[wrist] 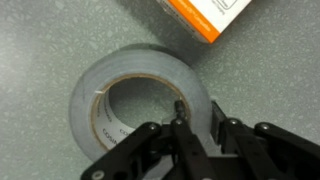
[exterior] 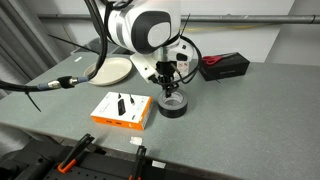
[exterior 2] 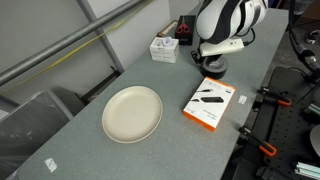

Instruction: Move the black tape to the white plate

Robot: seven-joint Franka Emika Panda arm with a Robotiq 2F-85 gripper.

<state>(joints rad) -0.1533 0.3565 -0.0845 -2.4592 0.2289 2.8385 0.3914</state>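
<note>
My gripper will next lift the tape, carry it over, lower it onto the white plate (exterior: 110,68) and release its side; the plate is empty and apart from the tape.
The black tape (wrist: 125,75) lies flat on the grey table, grey core up, and it also shows in both exterior views (exterior: 172,106) (exterior 2: 214,69). My gripper (wrist: 197,110) is low over it, one finger inside the core and the other outside, closed across the roll's wall. The gripper shows in both exterior views (exterior: 168,90) (exterior 2: 212,58). The tape rests on the table. The white plate (exterior: 110,68) (exterior 2: 132,112) sits empty, well apart from the tape, past the orange box.
An orange-and-white box (exterior: 122,109) (exterior 2: 209,102) (wrist: 195,15) lies next to the tape. A long black box (exterior: 225,66) and a small white box (exterior 2: 163,47) stand at the back. Orange clamps (exterior: 70,155) line the table's front edge.
</note>
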